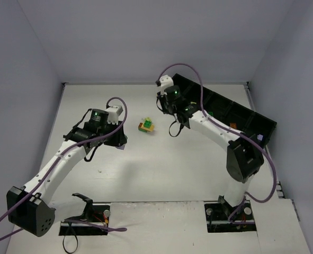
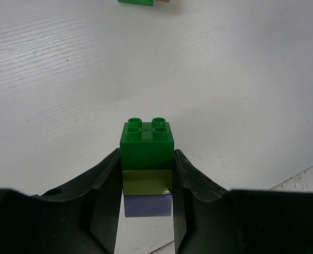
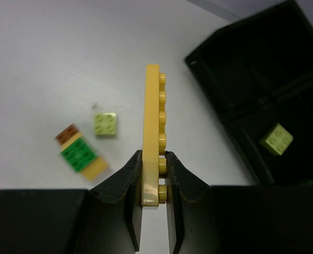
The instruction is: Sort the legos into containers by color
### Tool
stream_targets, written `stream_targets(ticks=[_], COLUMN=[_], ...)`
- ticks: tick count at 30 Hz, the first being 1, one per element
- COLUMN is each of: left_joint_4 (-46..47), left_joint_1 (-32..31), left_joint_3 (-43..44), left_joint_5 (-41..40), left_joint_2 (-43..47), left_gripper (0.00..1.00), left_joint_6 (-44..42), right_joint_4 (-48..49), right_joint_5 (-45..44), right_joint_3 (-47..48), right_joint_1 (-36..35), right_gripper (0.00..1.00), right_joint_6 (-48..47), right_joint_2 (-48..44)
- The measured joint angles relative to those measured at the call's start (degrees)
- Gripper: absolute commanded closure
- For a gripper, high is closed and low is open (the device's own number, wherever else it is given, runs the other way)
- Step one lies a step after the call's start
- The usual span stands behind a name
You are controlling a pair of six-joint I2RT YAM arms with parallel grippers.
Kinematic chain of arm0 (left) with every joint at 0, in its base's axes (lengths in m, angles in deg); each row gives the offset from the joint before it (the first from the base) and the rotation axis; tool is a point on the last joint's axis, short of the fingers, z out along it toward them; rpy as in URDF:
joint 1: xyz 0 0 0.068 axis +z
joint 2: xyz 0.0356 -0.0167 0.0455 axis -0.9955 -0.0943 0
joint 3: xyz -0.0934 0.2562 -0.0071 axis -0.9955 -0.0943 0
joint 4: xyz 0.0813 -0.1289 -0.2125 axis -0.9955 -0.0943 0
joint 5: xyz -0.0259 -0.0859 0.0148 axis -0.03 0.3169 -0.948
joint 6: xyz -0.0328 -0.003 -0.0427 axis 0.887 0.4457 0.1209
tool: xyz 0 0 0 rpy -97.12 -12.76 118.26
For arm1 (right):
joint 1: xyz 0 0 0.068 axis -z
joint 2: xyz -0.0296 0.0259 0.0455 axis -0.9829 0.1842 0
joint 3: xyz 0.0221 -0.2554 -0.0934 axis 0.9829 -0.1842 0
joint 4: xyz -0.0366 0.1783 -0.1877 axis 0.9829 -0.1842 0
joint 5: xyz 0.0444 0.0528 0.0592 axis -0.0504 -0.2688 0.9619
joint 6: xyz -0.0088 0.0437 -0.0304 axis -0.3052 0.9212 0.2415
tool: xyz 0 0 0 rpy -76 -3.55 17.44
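Observation:
A lime brick is in the neighbouring section of the container. Next, my right gripper will carry the long yellow plate (image 3: 152, 114) outward over the container's end section (image 3: 241, 63) and release it.
My left gripper (image 2: 146, 157) is shut on a small stack of legos: a dark green brick (image 2: 146, 142) on top, an olive-yellow one (image 2: 147, 181) under it and a lilac one (image 2: 147, 205) lowest, held well above the white table. My right gripper (image 3: 154, 160) is shut on the near end of a long yellow plate (image 3: 152, 114) standing on edge. On the table left of it lie a lime brick (image 3: 105, 124) and a joined brown, yellow and green piece (image 3: 80, 154). From above, that cluster (image 1: 146, 126) sits between the left gripper (image 1: 118, 142) and the right gripper (image 1: 164, 104).
A black divided container (image 1: 241, 114) runs along the back right; a lime brick (image 3: 276, 139) lies in one compartment (image 3: 235, 79), and small green, orange and lilac pieces show in others. Grey walls close in the table on three sides.

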Motion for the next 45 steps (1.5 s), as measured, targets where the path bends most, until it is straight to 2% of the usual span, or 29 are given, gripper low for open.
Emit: stream_targets(ticks=[7, 15, 18, 20, 21, 24, 26, 29, 34, 40, 45], left_joint_4=[0.9, 1.1, 1.1, 1.1, 1.1, 1.1, 1.2, 1.4, 2.8, 7.3, 12.6], left_joint_1=[0.0, 0.0, 0.0, 0.0, 0.0, 0.0, 0.0, 0.0, 0.0, 0.0, -0.5], left_joint_3=[-1.8, -2.2, -2.2, -2.2, -2.2, -2.2, -2.2, -2.2, -2.2, -3.2, -6.3], left_joint_5=[-2.0, -3.0, -3.6, -3.8, -3.8, -4.0, -4.0, -4.0, -3.8, -2.0, 1.6], left_joint_2=[3.1, 4.5, 4.5, 4.5, 4.5, 4.5, 4.5, 4.5, 4.1, 4.5, 7.0], left_gripper=[1.00, 1.00, 1.00, 1.00, 1.00, 1.00, 1.00, 1.00, 1.00, 1.00, 1.00], left_joint_6=[1.5, 2.0, 2.1, 2.2, 2.2, 2.3, 2.3, 2.3, 2.1, -0.6, -6.6], right_joint_4=[0.7, 0.8, 0.7, 0.8, 0.8, 0.8, 0.8, 0.8, 0.7, -0.2, 1.4], right_joint_5=[-13.1, -18.1, -18.1, -18.1, -18.1, -17.8, -17.6, -16.6, -12.2, 3.3, 14.9], right_joint_3=[8.8, 23.1, 27.9, 30.8, 31.9, 34.3, 34.9, 34.9, 32.7, 21.1, 16.0], right_joint_1=[7.8, 11.7, 12.2, 12.6, 12.7, 13.0, 13.2, 13.3, 13.4, 13.3, 13.2], right_gripper=[1.00, 0.95, 0.85, 0.72, 0.61, 0.48, 0.46, 0.45, 0.50, 0.52, 0.51], right_joint_6=[9.6, 13.3, 13.7, 13.9, 14.0, 14.1, 13.9, 13.7, 12.9, 12.7, 14.2], right_joint_2=[10.9, 24.5, 28.4, 30.8, 31.8, 33.9, 34.6, 34.7, 32.9, 19.8, 9.3])
